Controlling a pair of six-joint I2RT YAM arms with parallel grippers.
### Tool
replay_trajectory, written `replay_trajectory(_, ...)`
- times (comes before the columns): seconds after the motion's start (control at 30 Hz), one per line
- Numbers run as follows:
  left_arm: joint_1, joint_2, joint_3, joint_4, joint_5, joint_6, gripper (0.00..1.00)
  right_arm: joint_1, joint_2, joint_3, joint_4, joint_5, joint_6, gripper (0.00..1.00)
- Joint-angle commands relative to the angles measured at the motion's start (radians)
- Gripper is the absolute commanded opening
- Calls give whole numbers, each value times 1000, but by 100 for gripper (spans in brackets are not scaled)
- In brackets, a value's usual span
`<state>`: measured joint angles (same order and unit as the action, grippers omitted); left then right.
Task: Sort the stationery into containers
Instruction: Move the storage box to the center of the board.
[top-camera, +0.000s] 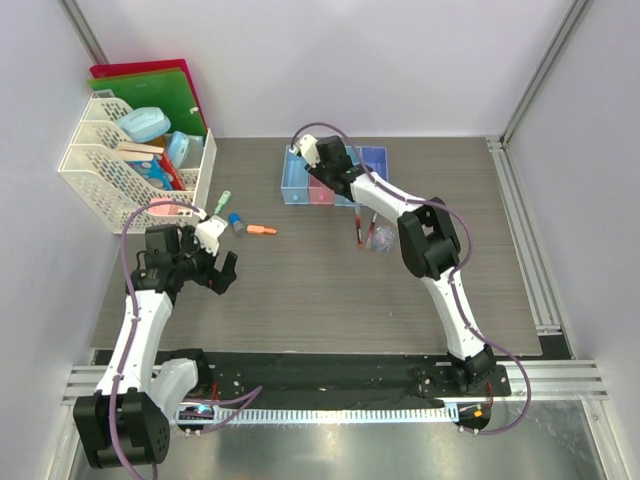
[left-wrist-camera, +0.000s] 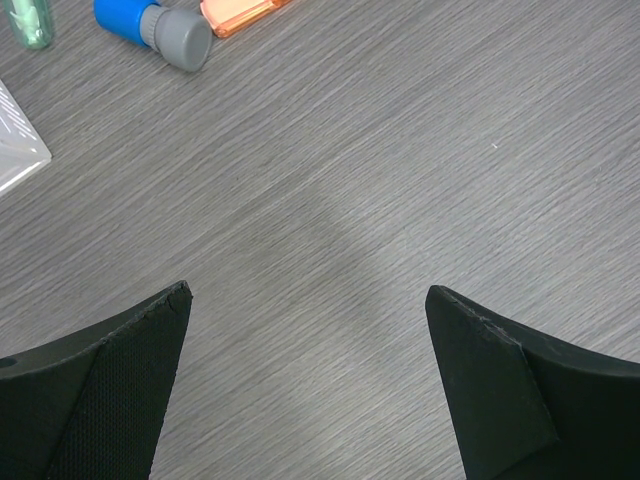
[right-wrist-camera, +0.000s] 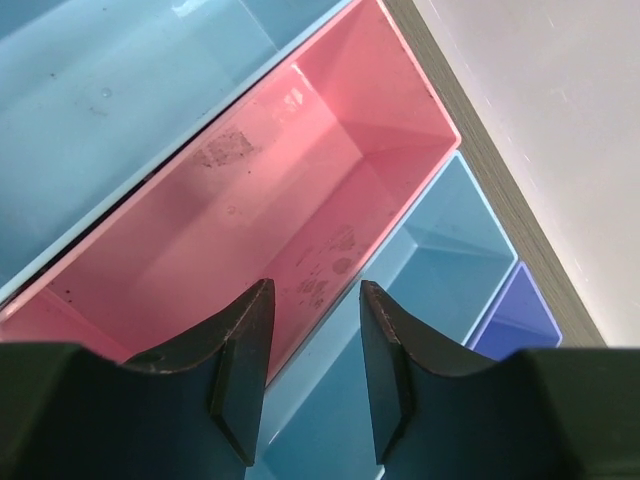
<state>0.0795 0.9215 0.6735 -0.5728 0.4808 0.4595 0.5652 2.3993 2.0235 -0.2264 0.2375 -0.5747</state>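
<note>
My left gripper moves outward next, lowers over the blue piece (top-camera: 236, 222) (left-wrist-camera: 150, 25) and closes around its middle, since its open fingers stand over bare table short of it.
The containers (top-camera: 372, 158) are a joined row of bins at the back of the table. My right gripper (top-camera: 322, 168) hangs over them. In the right wrist view that gripper (right-wrist-camera: 315, 290) is open and holds nothing, above the wall between the pink bin (right-wrist-camera: 300, 180) and a light blue bin (right-wrist-camera: 450, 260). Both bins look empty. Loose stationery lies on the table: a green piece (top-camera: 222, 200), a blue piece (top-camera: 236, 222), an orange marker (top-camera: 262, 230), pens (top-camera: 359, 226) and a clear lump (top-camera: 380, 241). My left gripper (top-camera: 215, 275) is wide open over bare table, just short of the blue piece (left-wrist-camera: 150, 25) and the marker (left-wrist-camera: 240, 12).
A white lattice rack (top-camera: 135, 165) with boxes and folders stands at the back left; its corner (left-wrist-camera: 15, 150) shows in the left wrist view. A purple-blue bin (right-wrist-camera: 515, 315) ends the row. White walls close the back and sides.
</note>
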Motion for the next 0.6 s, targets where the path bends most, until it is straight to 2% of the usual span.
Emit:
replay_trajectory(0.0,6,-23,-11,27,7,-2,100,30,-37,-68,-22,8,25,47)
replay_trajectory(0.13,6,-23,-15,65,-7,-16,100,32,-51,-23,-14,58,73,52)
replay_trajectory(0.23,5,-7,-11,99,-18,-34,100,32,-81,27,-17,106,114,69)
replay_trajectory(0.27,6,0,-2,105,-16,-38,100,32,-94,46,-24,115,122,79)
replay_trajectory(0.3,6,17,6,109,-11,-41,100,32,-123,52,-31,117,130,82)
replay_trajectory(0.47,6,86,66,145,7,-90,100,32,-230,44,-99,100,180,89)
replay_trajectory(0.57,6,154,112,157,6,-136,100,32,-330,-38,-111,82,197,91)
